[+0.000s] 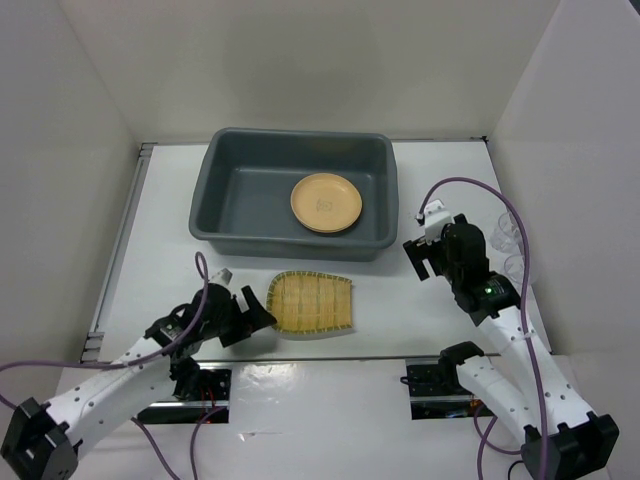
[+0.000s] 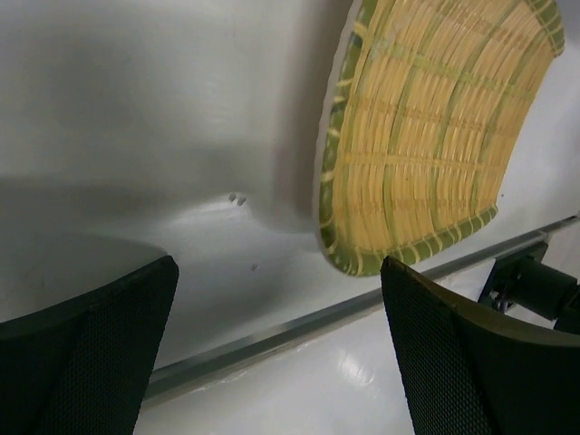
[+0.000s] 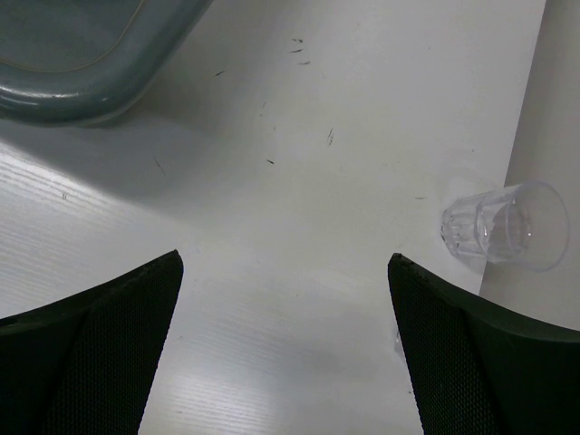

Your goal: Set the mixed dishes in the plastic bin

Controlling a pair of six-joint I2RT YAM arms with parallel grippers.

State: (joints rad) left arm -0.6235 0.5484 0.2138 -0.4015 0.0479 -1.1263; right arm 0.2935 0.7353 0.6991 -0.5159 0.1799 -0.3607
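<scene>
I will next move my left gripper to the right in the top view onto the woven dish's curved rim (image 1: 270, 298) (image 2: 328, 217), as that rim is nearest its open fingers.
The dark grey plastic bin (image 1: 213, 192) stands at the back centre with one tan-orange plate (image 1: 326, 203) lying in it; no second plate shows. The yellow-green fan-shaped woven dish (image 1: 312, 303) lies on the table in front of the bin. My left gripper (image 1: 257, 312) is open and empty just left of the dish; in the left wrist view (image 2: 276, 362) the dish (image 2: 435, 136) lies ahead to the right. My right gripper (image 1: 420, 252) is open and empty right of the bin. Two clear glass cups (image 1: 508, 232) (image 1: 515, 268) stand by the right wall. One cup (image 3: 505, 227) shows in the right wrist view, beyond the right finger.
White walls enclose the table on the left, back and right. A metal rail (image 2: 299, 322) runs along the table's near edge just below the dish. The bin's rounded corner (image 3: 82, 54) shows at the upper left of the right wrist view.
</scene>
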